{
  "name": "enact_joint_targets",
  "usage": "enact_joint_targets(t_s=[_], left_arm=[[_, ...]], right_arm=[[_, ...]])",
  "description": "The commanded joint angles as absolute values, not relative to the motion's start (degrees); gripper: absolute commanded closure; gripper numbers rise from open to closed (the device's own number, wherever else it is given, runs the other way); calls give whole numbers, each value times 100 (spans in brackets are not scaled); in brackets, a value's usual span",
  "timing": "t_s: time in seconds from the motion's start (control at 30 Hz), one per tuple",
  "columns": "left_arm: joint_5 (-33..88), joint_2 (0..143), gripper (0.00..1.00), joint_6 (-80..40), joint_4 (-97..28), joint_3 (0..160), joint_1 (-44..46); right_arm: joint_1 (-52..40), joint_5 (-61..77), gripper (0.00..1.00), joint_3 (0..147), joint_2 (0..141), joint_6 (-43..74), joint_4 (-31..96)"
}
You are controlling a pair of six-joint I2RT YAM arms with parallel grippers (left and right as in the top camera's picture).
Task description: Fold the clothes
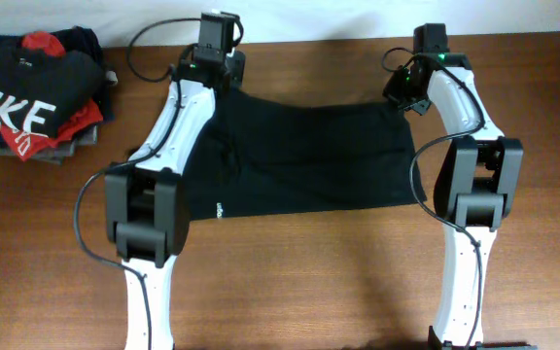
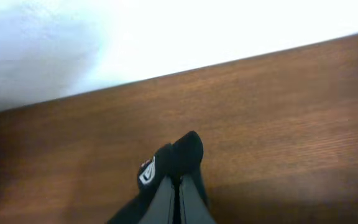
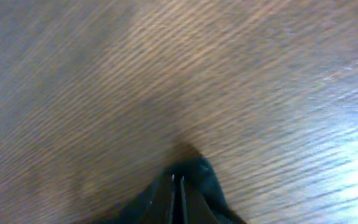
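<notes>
The shirt's end nearest the pile is closer to my base than my left gripper is. I will next move my left gripper back over that end and release the fabric.
The clothes, one plain black T-shirt, hang partly lifted by the far corners, the front part resting on the middle of the wooden table, with small white lettering near the front left edge. At the shirt's far left corner, my left gripper is shut on the fabric. In the left wrist view the left gripper pinches a bunched black fold that carries a small white logo tag. My right gripper is at the far right corner. The right wrist view shows that gripper shut on a peak of the black cloth.
At the far left of the table sits a pile of folded garments, topped by a black shirt with white NIKE letters over red and grey pieces. A white wall rises just beyond the table's far edge.
</notes>
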State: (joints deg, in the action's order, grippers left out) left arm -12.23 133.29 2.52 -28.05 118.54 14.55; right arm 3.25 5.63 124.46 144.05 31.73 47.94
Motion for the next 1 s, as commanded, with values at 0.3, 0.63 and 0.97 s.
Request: enact_joint_targets(t_s=[0.3, 0.63, 0.97], left_arm=[[-1588, 12949, 99, -329, -3579, 11985, 1100], [-1588, 12846, 99, -561, -4248, 11985, 1059], [-1590, 12621, 99, -884, -5015, 11985, 1031]], right_arm=[[537, 377, 96, 12571, 13773, 3179, 5024], [716, 377, 96, 12571, 13391, 3153, 5601], [716, 375, 96, 12571, 13229, 2891, 6195]])
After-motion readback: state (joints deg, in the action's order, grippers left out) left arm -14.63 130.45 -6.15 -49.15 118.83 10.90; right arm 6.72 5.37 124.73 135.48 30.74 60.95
